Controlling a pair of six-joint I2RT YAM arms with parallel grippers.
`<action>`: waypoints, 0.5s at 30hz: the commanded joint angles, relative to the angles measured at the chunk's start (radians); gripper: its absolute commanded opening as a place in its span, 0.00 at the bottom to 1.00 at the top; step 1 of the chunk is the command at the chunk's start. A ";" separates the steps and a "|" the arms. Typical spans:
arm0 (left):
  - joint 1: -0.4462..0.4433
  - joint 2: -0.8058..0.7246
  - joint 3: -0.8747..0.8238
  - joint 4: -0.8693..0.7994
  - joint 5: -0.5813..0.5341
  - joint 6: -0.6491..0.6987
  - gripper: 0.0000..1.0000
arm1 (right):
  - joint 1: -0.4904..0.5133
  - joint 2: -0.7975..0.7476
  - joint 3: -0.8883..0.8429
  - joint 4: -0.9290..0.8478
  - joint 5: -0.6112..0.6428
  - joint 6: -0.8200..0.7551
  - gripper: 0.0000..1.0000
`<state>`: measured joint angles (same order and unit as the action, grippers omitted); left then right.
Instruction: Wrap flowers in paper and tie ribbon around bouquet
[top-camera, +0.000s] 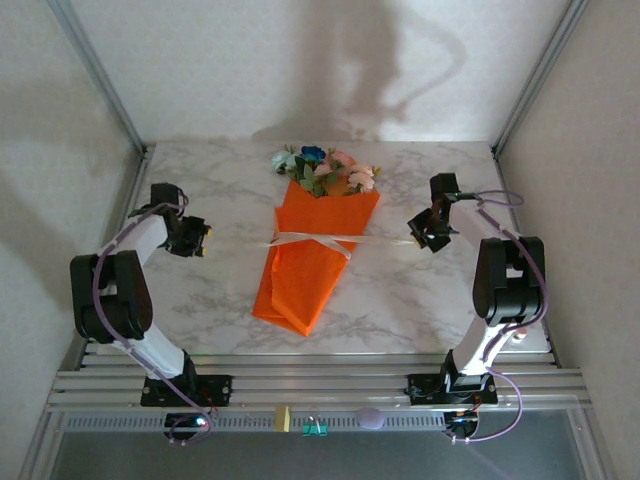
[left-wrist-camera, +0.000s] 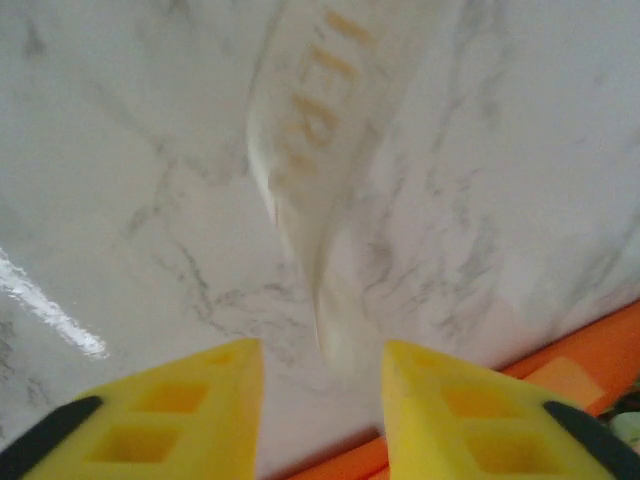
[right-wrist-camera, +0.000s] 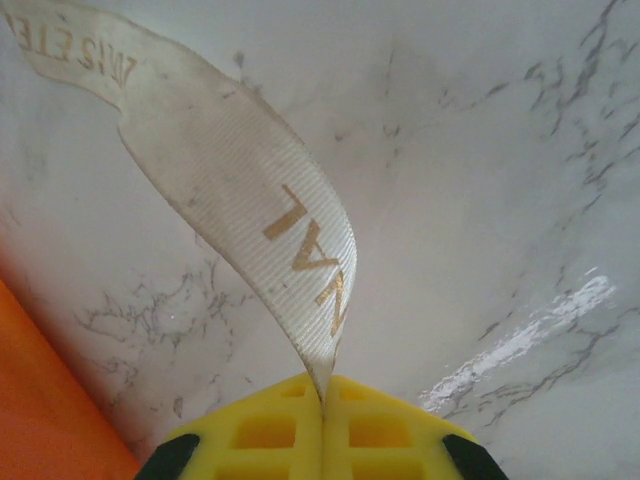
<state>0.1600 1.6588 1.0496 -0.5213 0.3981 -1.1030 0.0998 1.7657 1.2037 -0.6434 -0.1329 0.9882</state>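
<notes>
The right gripper eases slightly toward the orange cone next, over the bare marble between them, and releases the ribbon, which already crosses the paper.
The bouquet lies mid-table: pink, white and blue flowers (top-camera: 325, 172) poke out of the far end of an orange paper (top-camera: 310, 275) cone. A cream ribbon (top-camera: 313, 240) crosses its middle. My right gripper (top-camera: 420, 232) is to the cone's right and is shut on the ribbon (right-wrist-camera: 250, 190), which is pinched between the yellow fingertips of that gripper (right-wrist-camera: 323, 395). My left gripper (top-camera: 203, 238) is to the cone's left. In the left wrist view it (left-wrist-camera: 322, 400) stands open, and the blurred ribbon (left-wrist-camera: 310, 150) hangs loose ahead of the gap, held by neither finger.
The white marble table (top-camera: 200, 300) has bare room on both sides of the cone. Orange paper edges show at the lower right of the left wrist view (left-wrist-camera: 590, 350) and the lower left of the right wrist view (right-wrist-camera: 40, 410). Metal rails (top-camera: 320, 385) line the near edge.
</notes>
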 joint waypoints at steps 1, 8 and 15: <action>-0.008 -0.029 0.023 -0.022 0.015 -0.034 0.52 | 0.033 0.013 -0.024 -0.017 -0.029 0.022 0.00; -0.073 -0.136 0.148 -0.192 -0.079 -0.120 0.99 | 0.067 0.006 -0.012 -0.060 0.021 0.030 0.00; -0.154 -0.174 0.130 -0.124 0.010 -0.270 0.86 | 0.066 0.009 -0.015 -0.063 0.023 0.032 0.04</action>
<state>0.0437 1.4765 1.1709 -0.6292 0.3775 -1.2854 0.1654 1.7676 1.1873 -0.6746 -0.1249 1.0065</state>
